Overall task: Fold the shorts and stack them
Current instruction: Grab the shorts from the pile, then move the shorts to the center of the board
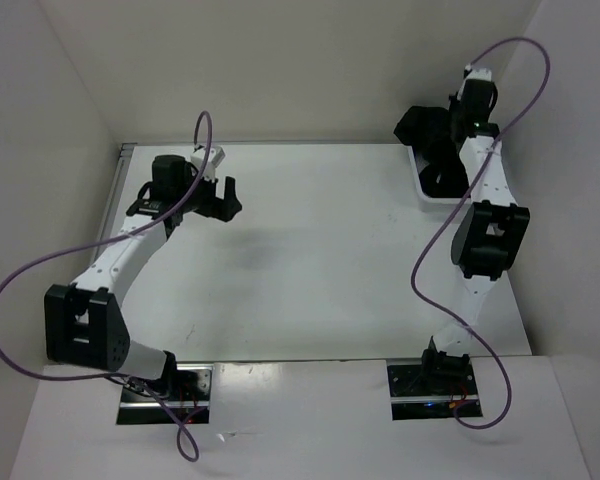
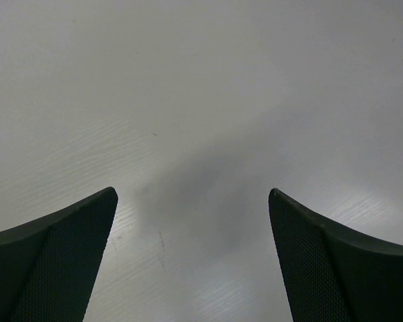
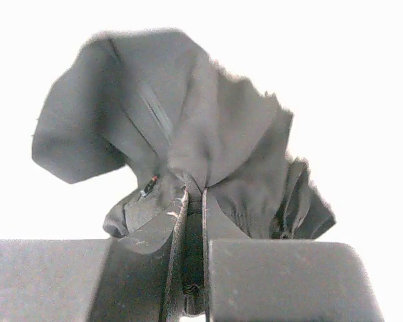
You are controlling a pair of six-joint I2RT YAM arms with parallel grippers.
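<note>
The shorts (image 1: 421, 126) should next go up with my right gripper to clear the basket's rim, then left in the top view and down, to be released over the bare middle of the tabletop.
The black shorts (image 1: 421, 126) hang bunched from my right gripper (image 1: 448, 132) at the far right, above the white basket (image 1: 423, 192). Their lower part reaches down into the basket. In the right wrist view my right gripper (image 3: 195, 193) is shut on a fold of the shorts (image 3: 188, 114), which spread crumpled beyond the fingertips against a bright background. My left gripper (image 1: 218, 197) is open and empty over the far left of the table. In the left wrist view the left gripper (image 2: 192, 194) shows only bare table between its spread fingers (image 2: 60, 261).
The white table (image 1: 310, 260) is walled by white panels at the back and both sides. The basket stands against the right wall at the back. Purple cables loop off both arms. The arm bases sit at the near edge.
</note>
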